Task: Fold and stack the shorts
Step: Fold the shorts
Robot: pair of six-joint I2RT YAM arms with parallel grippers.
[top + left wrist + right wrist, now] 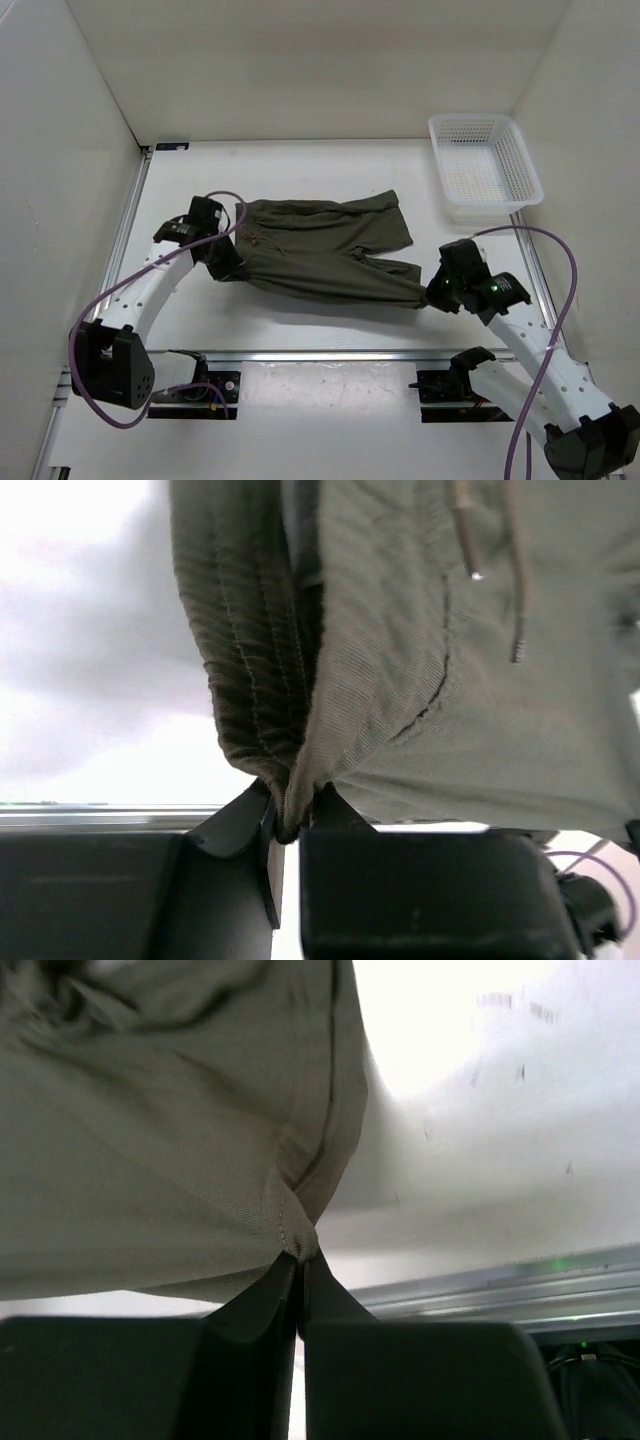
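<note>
My left gripper carries the near waistband corner outward over the drawstring toward the far waistband corner [243, 208] next, then opens.
The dark olive-green shorts [325, 250] lie spread across the middle of the table, waist to the left, two legs to the right. My left gripper [226, 268] is shut on the near corner of the ribbed waistband [262, 690]; the drawstring [516, 590] hangs beside it. My right gripper [432, 295] is shut on the hem corner of the near leg [296, 1235]. The near edge of the cloth is stretched between the two grippers and looks slightly lifted.
A white mesh basket [485, 166] stands at the back right, beyond the right arm. White walls close the table on the left, back and right. A metal rail [320, 353] runs along the near edge.
</note>
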